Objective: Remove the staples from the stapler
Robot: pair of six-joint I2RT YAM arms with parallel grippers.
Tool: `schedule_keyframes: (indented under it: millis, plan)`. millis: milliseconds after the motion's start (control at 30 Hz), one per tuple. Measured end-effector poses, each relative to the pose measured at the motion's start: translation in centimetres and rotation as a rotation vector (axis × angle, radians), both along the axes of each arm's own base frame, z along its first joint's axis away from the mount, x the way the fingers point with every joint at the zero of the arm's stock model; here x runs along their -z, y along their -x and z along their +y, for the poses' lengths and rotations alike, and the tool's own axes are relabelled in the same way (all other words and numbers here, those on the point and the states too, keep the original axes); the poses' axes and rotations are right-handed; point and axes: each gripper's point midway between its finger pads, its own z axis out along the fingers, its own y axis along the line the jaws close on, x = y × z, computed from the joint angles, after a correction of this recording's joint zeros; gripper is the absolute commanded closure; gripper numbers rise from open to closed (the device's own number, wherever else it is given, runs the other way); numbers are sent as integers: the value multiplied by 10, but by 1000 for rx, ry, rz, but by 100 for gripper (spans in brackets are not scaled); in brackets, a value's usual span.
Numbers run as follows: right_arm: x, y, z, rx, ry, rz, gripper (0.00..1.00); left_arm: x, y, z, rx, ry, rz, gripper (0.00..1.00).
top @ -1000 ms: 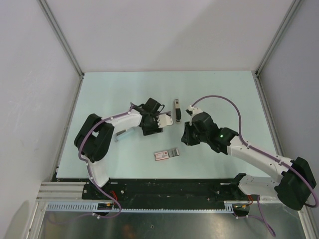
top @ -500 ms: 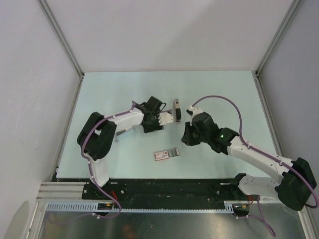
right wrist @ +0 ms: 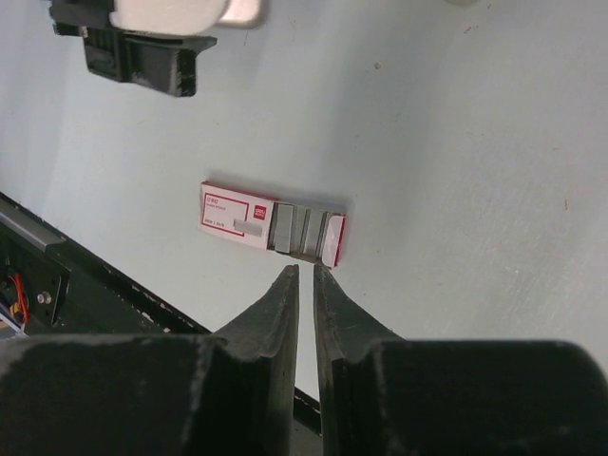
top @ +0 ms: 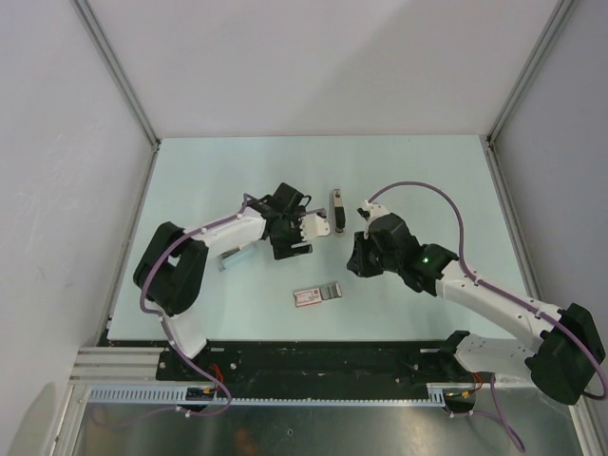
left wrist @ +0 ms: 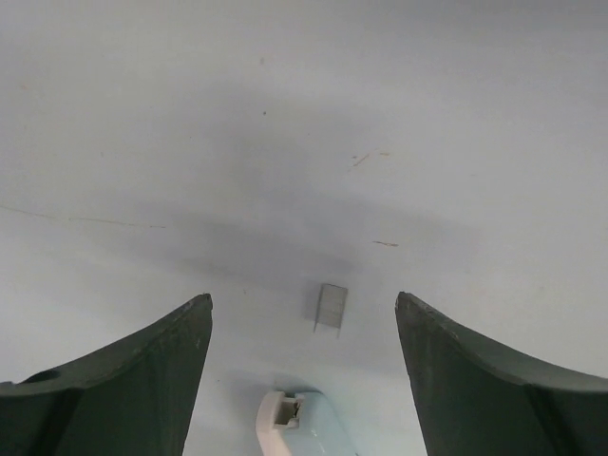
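My left gripper should go down, turning slightly, to the grey strip (left wrist: 332,306), which lies slightly crooked, then close across the strip's sides.
The pale blue-and-white stapler (top: 235,256) lies on the table beside the left arm's forearm. Only its white-tipped end (left wrist: 294,427) shows at the bottom of the left wrist view. A short grey strip of staples (left wrist: 331,306) lies loose on the table just beyond that end. My left gripper (left wrist: 302,297) is open and empty, and its dark fingers stand either side of the strip, above the table. In the top view it (top: 293,245) is right of the stapler. My right gripper (right wrist: 304,269) is shut and empty, hovering over the table (top: 353,266).
A flat red-and-white staple box (right wrist: 271,228) with a grey open part lies just past the right fingertips, near the table's black front edge (right wrist: 57,285); the top view shows it too (top: 318,294). A small dark-and-grey object (top: 335,209) lies between the two grippers.
The left arm's shoulder and elbow have swung left. Its gripper went slightly right, then back left. The stapler, box and right arm have hardly moved.
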Motion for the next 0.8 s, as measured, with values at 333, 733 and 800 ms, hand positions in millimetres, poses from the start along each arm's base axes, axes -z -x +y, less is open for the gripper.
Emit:
schedule_keyframes:
  millis: [333,733,800]
  plan:
    - [-1,-3,-3,11,-1,-5,84,4,15,5,43,16,82,17]
    - [-6,-4,-7,18,-9,-13,84,19,-1,17,16,-19,132,18]
    - [-6,-4,-7,18,-9,-14,84,20,-1,17,16,-21,135,21]
